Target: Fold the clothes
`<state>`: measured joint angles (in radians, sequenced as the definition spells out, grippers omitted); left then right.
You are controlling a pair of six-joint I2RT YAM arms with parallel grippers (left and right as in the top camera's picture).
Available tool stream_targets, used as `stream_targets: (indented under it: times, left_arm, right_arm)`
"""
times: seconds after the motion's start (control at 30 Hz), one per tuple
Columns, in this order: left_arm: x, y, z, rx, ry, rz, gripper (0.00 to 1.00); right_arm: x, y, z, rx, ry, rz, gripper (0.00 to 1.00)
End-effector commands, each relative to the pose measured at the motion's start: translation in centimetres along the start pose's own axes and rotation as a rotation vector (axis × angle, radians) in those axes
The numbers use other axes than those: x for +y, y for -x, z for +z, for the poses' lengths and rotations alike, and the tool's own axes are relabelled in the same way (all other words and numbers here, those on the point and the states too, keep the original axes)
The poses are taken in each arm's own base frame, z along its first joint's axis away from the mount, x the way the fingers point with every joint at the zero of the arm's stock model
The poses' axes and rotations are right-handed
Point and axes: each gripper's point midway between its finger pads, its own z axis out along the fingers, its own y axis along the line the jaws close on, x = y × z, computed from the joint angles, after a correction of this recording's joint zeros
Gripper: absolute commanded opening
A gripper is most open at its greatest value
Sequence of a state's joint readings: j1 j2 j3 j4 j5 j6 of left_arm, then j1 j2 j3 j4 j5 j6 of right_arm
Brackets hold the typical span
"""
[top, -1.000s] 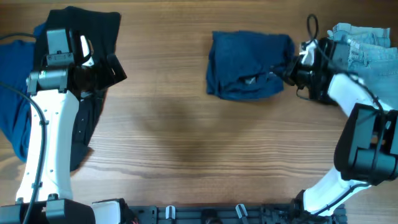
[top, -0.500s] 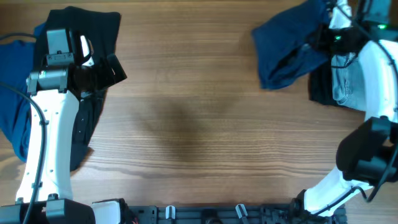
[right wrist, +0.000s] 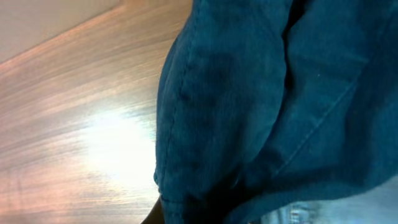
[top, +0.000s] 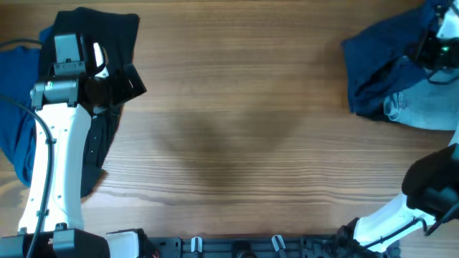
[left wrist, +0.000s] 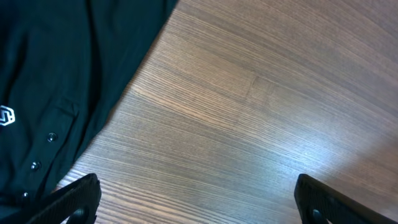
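Observation:
My right gripper moves to the right in the overhead view next. It lowers the shorts [top: 380, 61] onto the light denim garment [top: 423, 107], then releases them, because they overhang its edge.
The folded navy shorts [top: 380, 61] hang at the far right of the table, bunched, and my right gripper [top: 430, 46] is shut on them. Their cloth [right wrist: 249, 112] fills the right wrist view and hides the fingers. Part of the shorts lies over a light denim garment [top: 423, 107]. At the left, a black garment [top: 100, 29] with small white lettering [left wrist: 6, 115] lies under my left arm. My left gripper [left wrist: 196, 205] stands wide open above bare wood just right of the black cloth [left wrist: 56, 74], holding nothing.
A bright blue garment [top: 18, 122] lies at the far left edge, partly under the black one. The wooden table [top: 229, 143] spreads between the two arms. The arm bases stand along the front edge.
My right gripper has carried the navy shorts from the table's back middle rightwards and up to the far right, over the light denim. The left arm has not moved.

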<state>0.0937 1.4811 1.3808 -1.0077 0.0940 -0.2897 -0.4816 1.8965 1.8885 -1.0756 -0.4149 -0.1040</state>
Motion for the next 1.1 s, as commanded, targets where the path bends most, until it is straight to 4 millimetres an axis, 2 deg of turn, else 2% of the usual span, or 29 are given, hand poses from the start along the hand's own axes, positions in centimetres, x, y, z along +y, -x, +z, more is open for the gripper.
stream_targets:
  times: [0.0,0.23,0.33,0.47,0.63,0.77,1.0,1.07]
  left_arm:
    - [0.4,-0.3,0.3,0.016,0.014,0.015,1.0]
    - [0.5,-0.6,0.3,0.028,0.018,0.013,1.0]
    - [0.5,-0.6,0.3,0.029,0.018,0.013,1.0]
    - [0.5,-0.9,0.3,0.04,0.015,0.012,1.0]
    - [0.5,-1.2,0.3,0.051,0.011,0.012,1.0]
    - [0.4,-1.1,0.3,0.05,0.01,0.012,1.0]
    - [0.5,-1.3,0.3,0.057,0.013,0.011,1.0]
    - [0.5,-1.3,0.3,0.057,0.013,0.011,1.0]
  right_arm:
    - [-1.1,3.0,-4.3,-0.139,0.026,-0.016,0.04]
    - [-5.0,3.9,-6.5,-0.22,-0.001,0.033,0.04]
    - [-6.2,3.8,-6.6,-0.222,-0.019,0.037,0.04]
    - [-8.3,3.2,-5.6,-0.198,-0.034,0.069,0.04]
    - [-10.9,1.9,-3.2,-0.137,-0.042,0.125,0.04]
    - [-12.2,1.3,-1.2,-0.105,-0.04,0.147,0.04]
    - [-14.9,0.6,-0.1,-0.092,-0.073,0.187,0.04]
    - [-16.9,-0.1,-0.4,-0.089,-0.106,0.237,0.04]
